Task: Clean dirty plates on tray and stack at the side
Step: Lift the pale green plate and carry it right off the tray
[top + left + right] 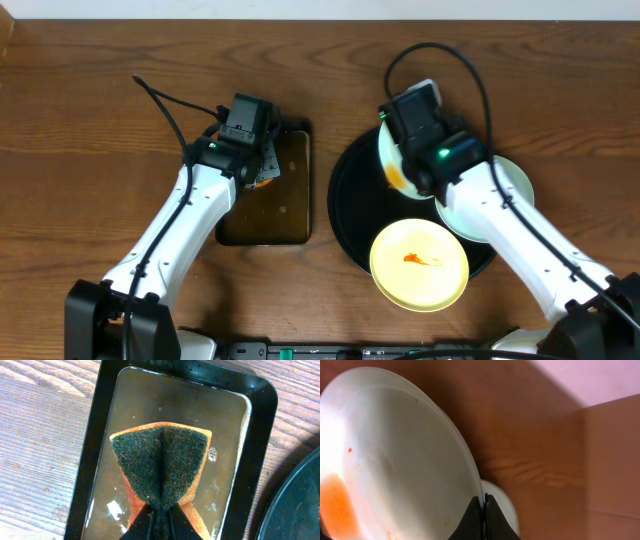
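Observation:
I am going to take my right gripper to the right in the overhead view and then down to the bare tabletop past the second plate [578, 200], where empty space lets me release the rim.
My right gripper [483, 510] is shut on the rim of a pale blue-white plate [390, 455] with an orange sauce smear, held tilted above the round black tray [350, 205]; overhead the plate [393, 160] shows partly under the wrist. A pale yellow plate [420, 265] with a small orange smear lies on the tray's front. A second pale blue-white plate [500, 195] lies at the tray's right edge under the right arm. My left gripper [160, 517] is shut on a folded sponge [160, 465], dark green scouring face outward, orange beneath, over the rectangular tray.
The small dark rectangular tray [290, 215] holds brownish water [145, 410] and stands left of the round tray on the wood-grain tabletop [80, 150]. Black cables loop from both wrists back along the arms toward the table's front edge.

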Tool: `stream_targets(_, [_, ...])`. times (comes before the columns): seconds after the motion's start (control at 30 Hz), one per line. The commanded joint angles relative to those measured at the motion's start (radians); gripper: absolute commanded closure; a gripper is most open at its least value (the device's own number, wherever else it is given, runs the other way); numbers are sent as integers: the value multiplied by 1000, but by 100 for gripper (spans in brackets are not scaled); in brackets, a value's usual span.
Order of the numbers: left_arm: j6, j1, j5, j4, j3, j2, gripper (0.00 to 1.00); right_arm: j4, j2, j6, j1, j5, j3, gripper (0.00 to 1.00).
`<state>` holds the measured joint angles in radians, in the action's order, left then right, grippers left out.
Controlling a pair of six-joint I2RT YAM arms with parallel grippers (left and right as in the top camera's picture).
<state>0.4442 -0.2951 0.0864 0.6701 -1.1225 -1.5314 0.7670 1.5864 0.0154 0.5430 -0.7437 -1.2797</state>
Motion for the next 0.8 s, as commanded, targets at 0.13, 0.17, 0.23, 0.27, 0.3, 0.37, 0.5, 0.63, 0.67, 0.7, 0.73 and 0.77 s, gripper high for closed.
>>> stream_targets(0.13, [-6, 4, 23, -1, 7, 0, 92, -69, -26, 57, 100, -331, -12, 99])
stream_targets(0.17, [-6, 4, 23, -1, 7, 0, 92, -78, -26, 68, 101, -330, -12, 99])
stream_targets(0.23, [-6, 4, 23, -1, 7, 0, 92, -80, -26, 72, 102, -330, -12, 99])
stream_targets(0.27, [-6, 4, 23, -1, 7, 0, 92, -79, -26, 72, 102, -329, -12, 99])
stream_targets(0.3, [-6, 4, 23, -1, 7, 0, 92, -79, -26, 71, 102, -328, -12, 99])
stream_targets(0.37, [-6, 4, 23, -1, 7, 0, 92, -80, -26, 71, 102, -328, -12, 99])
stream_targets(0.5, [-6, 4, 23, -1, 7, 0, 92, -83, -26, 68, 98, -317, -12, 99])
stream_targets(0.63, [-6, 4, 23, -1, 7, 0, 92, -80, -26, 29, 72, -267, -12, 99])
stream_targets(0.67, [-6, 4, 23, -1, 7, 0, 92, -75, -26, 1, 57, -237, -12, 99])
stream_targets(0.7, [-6, 4, 23, -1, 7, 0, 92, -71, -26, -22, 39, -200, -12, 99])
stream_targets(0.73, [-6, 4, 23, 0, 7, 0, 92, -68, -26, -46, 11, -145, -12, 99])
stream_targets(0.77, [-6, 4, 23, 0, 7, 0, 92, -66, -26, -67, -22, -82, -12, 99])
